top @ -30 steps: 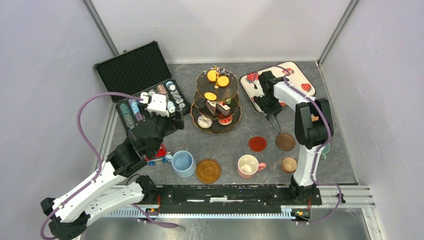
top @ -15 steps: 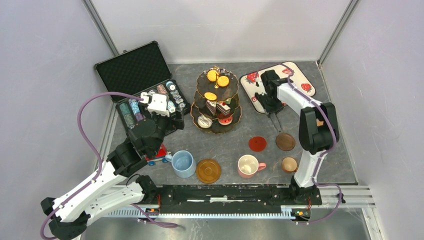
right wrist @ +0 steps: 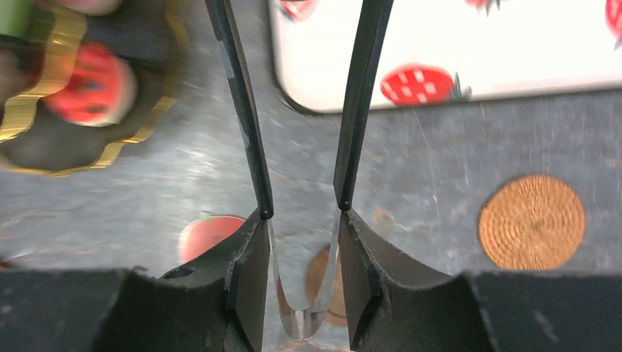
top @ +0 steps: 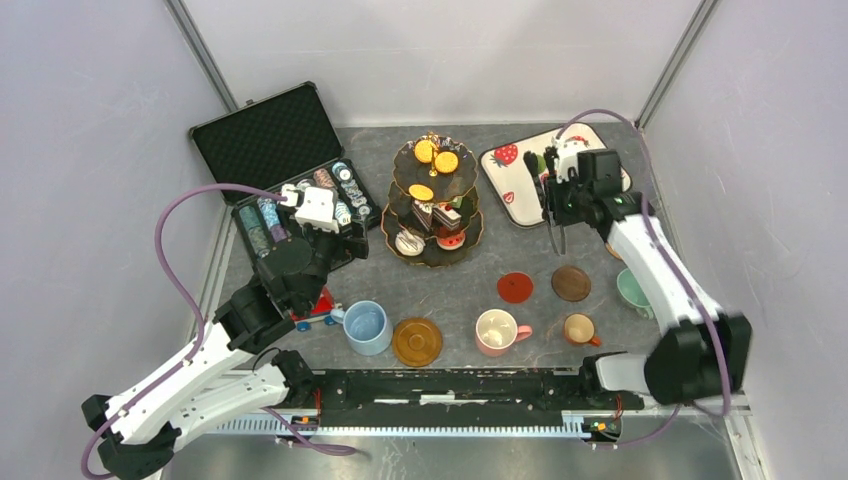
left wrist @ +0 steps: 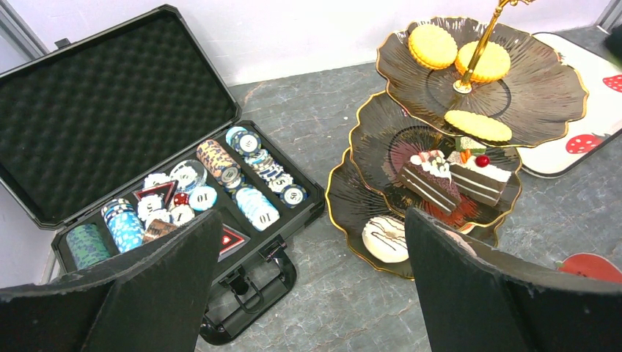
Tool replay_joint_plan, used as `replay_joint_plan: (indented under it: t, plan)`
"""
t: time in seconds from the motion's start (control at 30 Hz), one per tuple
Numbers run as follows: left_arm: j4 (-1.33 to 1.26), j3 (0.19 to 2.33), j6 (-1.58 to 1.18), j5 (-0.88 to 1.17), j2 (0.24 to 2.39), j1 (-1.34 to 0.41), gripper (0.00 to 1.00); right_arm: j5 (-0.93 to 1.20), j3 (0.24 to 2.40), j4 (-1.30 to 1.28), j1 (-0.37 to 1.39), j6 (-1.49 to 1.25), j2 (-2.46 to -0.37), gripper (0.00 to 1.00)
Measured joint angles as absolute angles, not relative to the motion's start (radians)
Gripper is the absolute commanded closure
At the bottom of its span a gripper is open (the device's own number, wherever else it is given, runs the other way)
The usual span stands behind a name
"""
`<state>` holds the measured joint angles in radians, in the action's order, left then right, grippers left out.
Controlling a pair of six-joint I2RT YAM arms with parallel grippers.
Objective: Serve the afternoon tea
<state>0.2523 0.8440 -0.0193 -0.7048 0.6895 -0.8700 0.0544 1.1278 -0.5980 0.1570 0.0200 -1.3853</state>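
My right gripper rises from the strawberry tray (top: 510, 185) next and turns toward the stand. It then lowers the tongs (right wrist: 359, 110) over the stand's top level, where yellow biscuits leave a gap.
The dark three-tier stand (top: 470, 222) at mid table holds yellow macarons (left wrist: 433, 45), cake slices (left wrist: 455, 180) and a white donut (left wrist: 385, 238). The blue mug (top: 367, 327), pink mug (top: 497, 331), small brown mug (top: 578, 328) and green mug (top: 634, 291) stand along the front. A woven coaster (top: 417, 342), a red coaster (top: 515, 288) and a brown coaster (top: 571, 283) lie flat. My right gripper (top: 560, 195) is shut on metal tongs (right wrist: 359, 110), held above the table by the strawberry tray (top: 510, 185). My left gripper (left wrist: 312, 220) is open and empty, between the chip case and the stand.
The open black case of poker chips (top: 290, 170) lies at the back left. A red toy car (top: 318, 308) sits under my left arm beside the blue mug. The strawberry tray shows at the top of the right wrist view (right wrist: 477, 44).
My right arm has risen, uncovering the green mug. The gripper with the tongs has moved up, still by the tray. The left arm has not moved.
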Motion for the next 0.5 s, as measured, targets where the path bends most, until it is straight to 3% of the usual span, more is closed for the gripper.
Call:
replay_joint_plan:
  t: [0.23,0.37,0.4,0.5]
  plan:
    - [0.252,0.844,-0.019,-0.704,0.693,-0.87,0.0,0.325,1.11,-0.506,0.201,0.016,-1.099,0.83]
    - [0.252,0.844,-0.019,-0.705,0.694,-0.87,0.0,0.397,1.111,-0.504,0.29,0.023,-1.1,0.78]
    - [0.252,0.844,-0.019,-0.704,0.694,-0.87,0.0,0.398,1.113,-0.509,0.317,0.024,-1.111,0.81]
    - [0.252,0.844,-0.019,-0.704,0.694,-0.87,0.0,0.393,1.123,-0.525,0.397,0.028,-1.152,0.8]
